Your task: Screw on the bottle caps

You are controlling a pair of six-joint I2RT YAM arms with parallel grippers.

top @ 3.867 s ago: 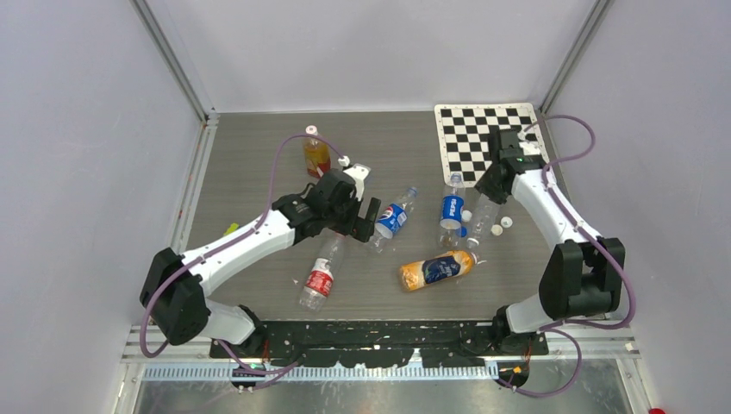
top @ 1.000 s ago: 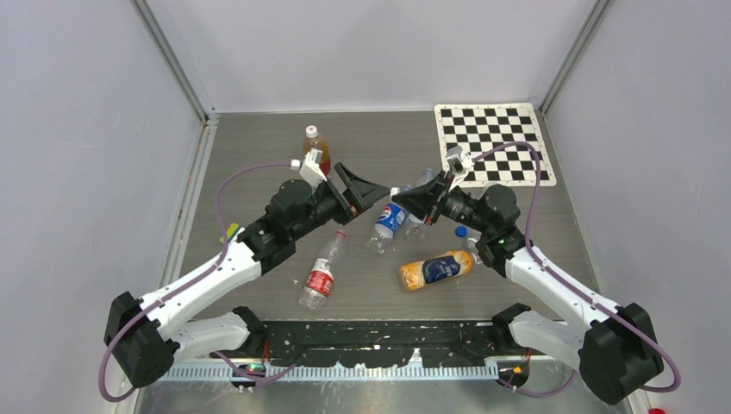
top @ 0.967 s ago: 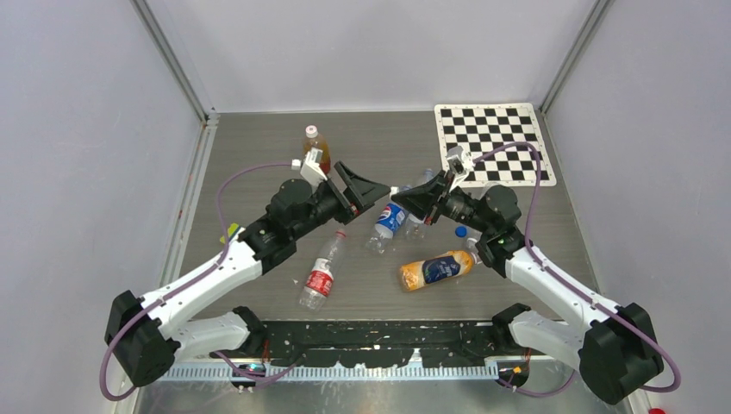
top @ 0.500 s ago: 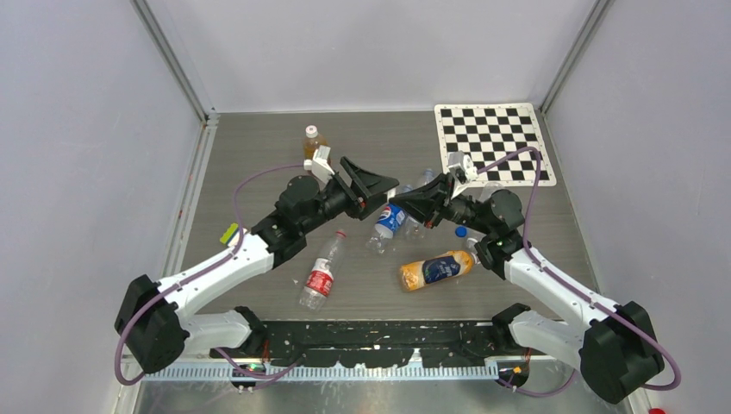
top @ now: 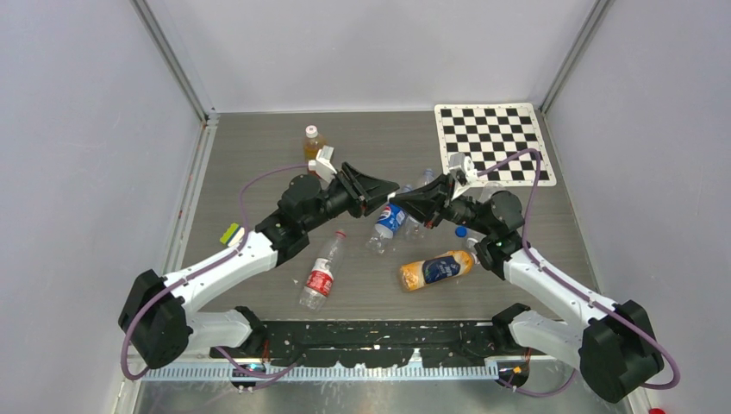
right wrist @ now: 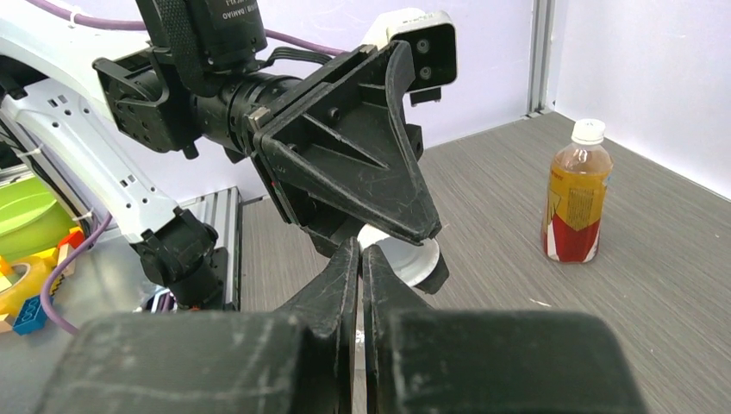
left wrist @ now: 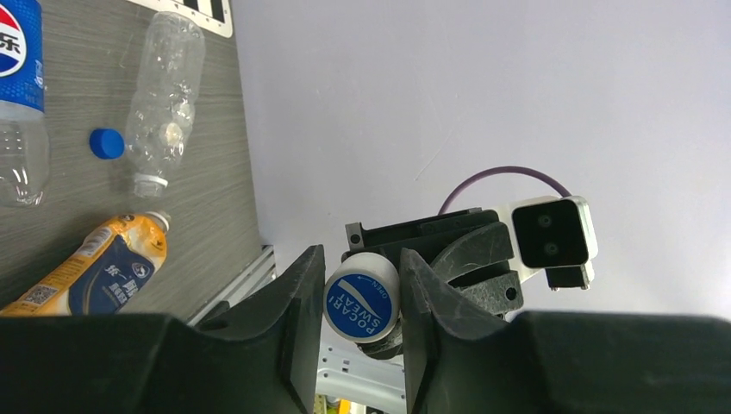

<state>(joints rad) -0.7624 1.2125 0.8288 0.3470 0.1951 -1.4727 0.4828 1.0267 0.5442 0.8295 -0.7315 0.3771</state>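
Observation:
The bare table between the red-labelled and orange bottles is below and back of my left gripper. My left gripper needs to move back and down, tilt downward, and let go there.
A white bottle cap [left wrist: 360,297] with a blue printed top hangs in the air between both grippers. My left gripper [left wrist: 362,259] is shut on its sides, one finger on each side. My right gripper [right wrist: 359,246] is shut too, pinching the wall of the same cap [right wrist: 401,259], whose open side faces it. In the top view the left gripper [top: 390,187] and right gripper [top: 407,195] meet tip to tip above the table's middle. A loose blue cap [left wrist: 107,143] lies on the table beside an uncapped clear bottle [left wrist: 164,95].
Lying on the table are a Pepsi bottle [top: 390,220], an orange bottle [top: 437,269] and a red-labelled bottle [top: 321,274]. A capped amber tea bottle [top: 314,142] stands upright at the back. A checkerboard sheet [top: 491,142] covers the back right corner.
My left gripper moved right to the right gripper's tip and closed on the white cap. The right gripper, now shut on the cap, stayed almost still meanwhile.

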